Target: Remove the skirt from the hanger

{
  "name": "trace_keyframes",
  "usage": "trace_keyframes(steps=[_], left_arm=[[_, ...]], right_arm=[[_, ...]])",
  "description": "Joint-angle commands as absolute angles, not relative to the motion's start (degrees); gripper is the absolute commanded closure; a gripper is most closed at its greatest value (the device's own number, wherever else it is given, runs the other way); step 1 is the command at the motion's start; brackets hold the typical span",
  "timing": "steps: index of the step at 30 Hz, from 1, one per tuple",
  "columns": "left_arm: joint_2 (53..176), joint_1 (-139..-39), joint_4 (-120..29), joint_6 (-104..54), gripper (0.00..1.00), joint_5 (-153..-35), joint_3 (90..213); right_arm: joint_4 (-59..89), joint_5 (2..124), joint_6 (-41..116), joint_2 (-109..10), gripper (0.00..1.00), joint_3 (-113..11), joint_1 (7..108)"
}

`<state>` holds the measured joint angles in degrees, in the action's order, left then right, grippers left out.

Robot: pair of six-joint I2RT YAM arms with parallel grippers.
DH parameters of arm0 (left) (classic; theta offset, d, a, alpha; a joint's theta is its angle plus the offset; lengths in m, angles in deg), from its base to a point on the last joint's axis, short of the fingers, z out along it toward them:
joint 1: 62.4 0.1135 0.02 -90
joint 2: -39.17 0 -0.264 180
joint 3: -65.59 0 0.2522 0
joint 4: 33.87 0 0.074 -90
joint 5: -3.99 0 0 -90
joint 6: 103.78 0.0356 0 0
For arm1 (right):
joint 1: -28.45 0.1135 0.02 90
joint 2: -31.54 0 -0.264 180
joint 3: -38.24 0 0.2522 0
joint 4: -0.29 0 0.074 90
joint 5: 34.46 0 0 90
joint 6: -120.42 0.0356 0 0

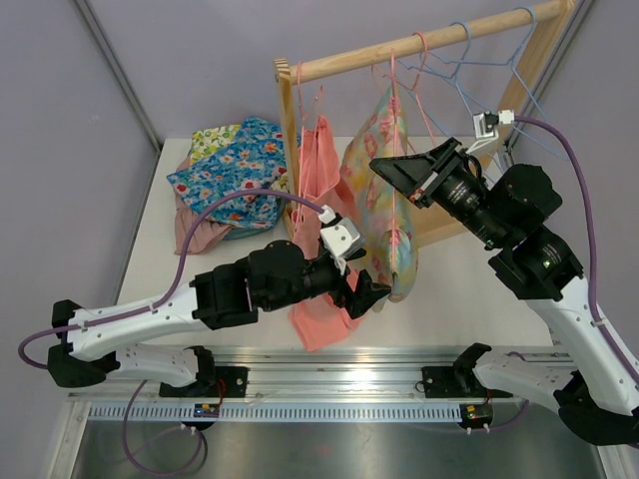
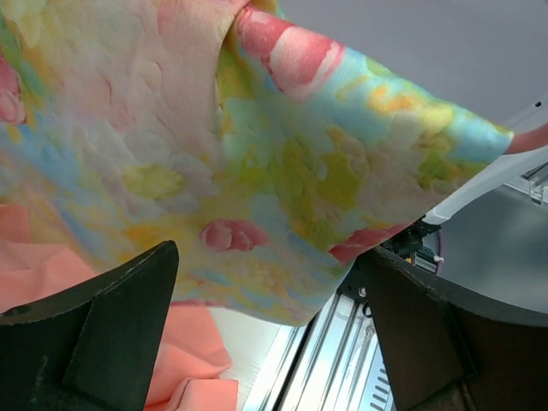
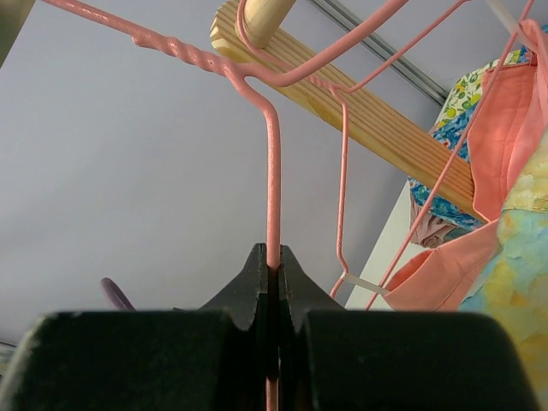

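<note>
My right gripper, shut on the hanger's pink wire, shifts beneath the wooden bar toward the salmon garment next and releases, since the hanger hangs from that bar.
A pastel floral skirt hangs from a pink wire hanger on the wooden rail. My right gripper is shut on the hanger's pink wire, which runs straight up out of the jaws in the right wrist view. My left gripper is open at the skirt's lower hem. In the left wrist view the skirt hangs above and between the two black fingers, its hem not pinched. A salmon garment hangs beside the skirt, its lower end on the table.
A heap of floral clothes lies at the back left of the table. Blue wire hangers hang empty at the rail's right end. The rack's wooden post stands behind the salmon garment. A metal rail runs along the near edge.
</note>
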<state>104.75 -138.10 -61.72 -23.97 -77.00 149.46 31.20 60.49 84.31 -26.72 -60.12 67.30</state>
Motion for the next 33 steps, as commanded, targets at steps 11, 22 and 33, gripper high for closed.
trace_keyframes(steps=[11, 22, 33], left_arm=[[105.0, -138.5, -53.6, -24.7, 0.61, -72.5, 146.6], [105.3, -139.3, -44.4, -28.9, 1.00, -75.2, 136.2], [110.2, -143.9, -35.4, -40.8, 1.00, -73.9, 118.2]], right_arm=[[23.7, 59.2, 85.8, -23.5, 1.00, -58.5, 67.7], [27.9, 59.0, 81.8, -25.8, 1.00, -63.7, 67.7], [32.9, 57.0, 77.1, -30.9, 1.00, -77.2, 67.6]])
